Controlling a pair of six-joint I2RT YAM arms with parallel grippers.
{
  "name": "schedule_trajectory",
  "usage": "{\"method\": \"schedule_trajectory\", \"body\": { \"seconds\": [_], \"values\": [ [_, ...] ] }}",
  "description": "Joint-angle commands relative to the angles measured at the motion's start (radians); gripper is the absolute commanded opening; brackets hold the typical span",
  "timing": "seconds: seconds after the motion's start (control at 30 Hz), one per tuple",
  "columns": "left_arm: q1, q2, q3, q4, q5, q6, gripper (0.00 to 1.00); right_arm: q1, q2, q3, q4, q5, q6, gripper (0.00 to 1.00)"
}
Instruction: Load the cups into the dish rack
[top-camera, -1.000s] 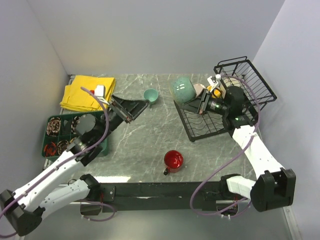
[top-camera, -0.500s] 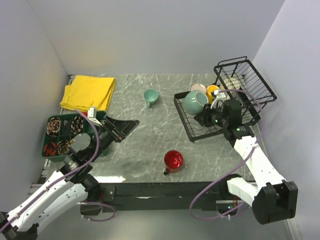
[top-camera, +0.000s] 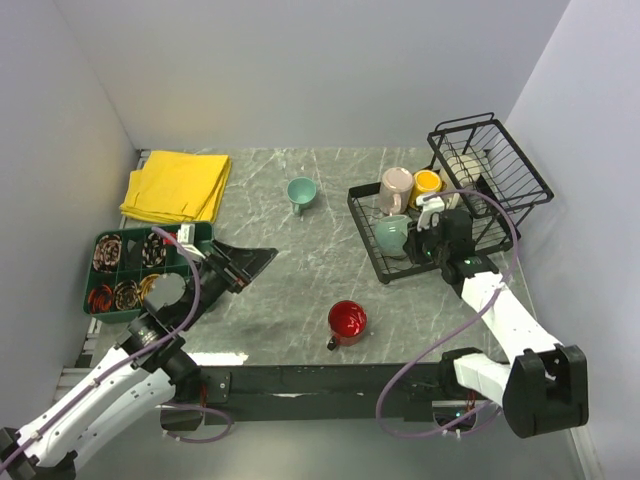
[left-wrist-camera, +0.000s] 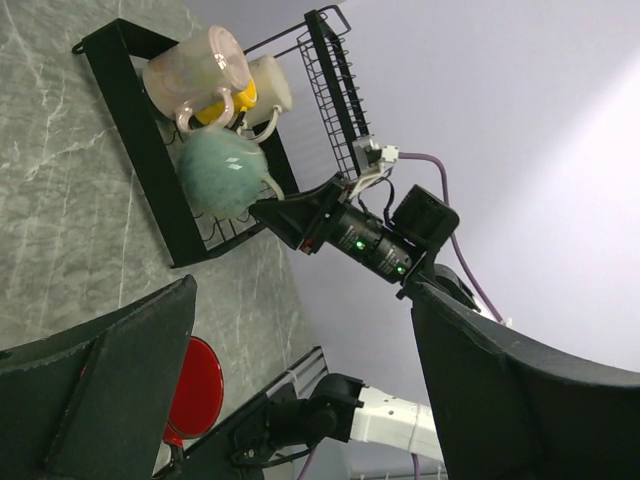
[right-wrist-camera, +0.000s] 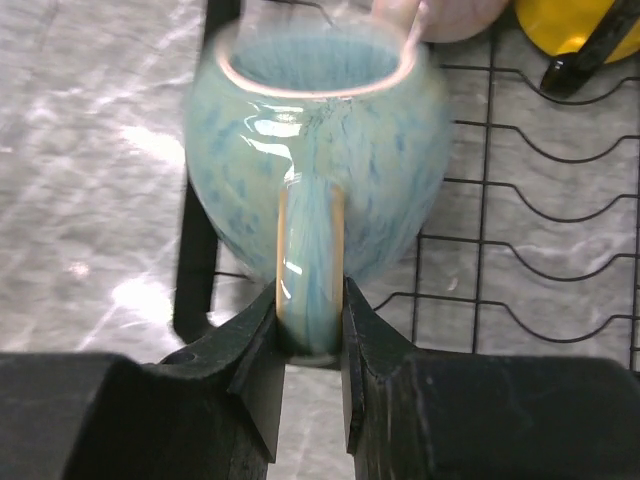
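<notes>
I will next move my right gripper down and away from the rack's side bar, which the grey-green cup (top-camera: 392, 235) overlaps, and set the cup on the rack's bare wires beside it.
My right gripper (right-wrist-camera: 310, 330) is shut on the handle of the grey-green cup (right-wrist-camera: 310, 150), holding it on its side over the front left part of the black dish rack (top-camera: 365, 225). The same cup (top-camera: 392, 235) shows beside the right gripper (top-camera: 418, 243) from above. A pale pink cup (top-camera: 396, 186) and a yellow cup (top-camera: 427, 182) stand in the rack behind it. A small teal cup (top-camera: 300, 191) and a shiny red cup (top-camera: 347, 321) sit on the marble table. My left gripper (top-camera: 250, 262) hangs open and empty left of the red cup.
A tall wire basket (top-camera: 495, 165) forms the rack's far right end, with a cream-coloured mug (top-camera: 462, 168) by it. A folded yellow cloth (top-camera: 177, 186) lies at the back left. A green compartment tray (top-camera: 130, 270) sits under my left arm.
My right gripper has brought the grey-green cup down from above the rack to its front left part. My left arm has pulled back from the teal cup toward the near left.
</notes>
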Motion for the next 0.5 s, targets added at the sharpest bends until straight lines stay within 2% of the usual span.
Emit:
{"method": "schedule_trajectory", "body": {
  "seconds": [0.0,0.27,0.47],
  "values": [
    [0.001,-0.025,-0.01,0.0,-0.019,-0.013,0.94,-0.015,0.022,0.017,0.175,0.07,-0.069,0.0],
    [0.002,-0.053,-0.014,-0.023,-0.035,-0.013,0.94,-0.033,0.082,0.02,0.184,0.084,-0.101,0.0],
    [0.002,-0.067,-0.022,-0.023,-0.041,-0.016,0.95,-0.035,0.102,0.017,0.115,0.055,-0.223,0.0]
  ]
}}
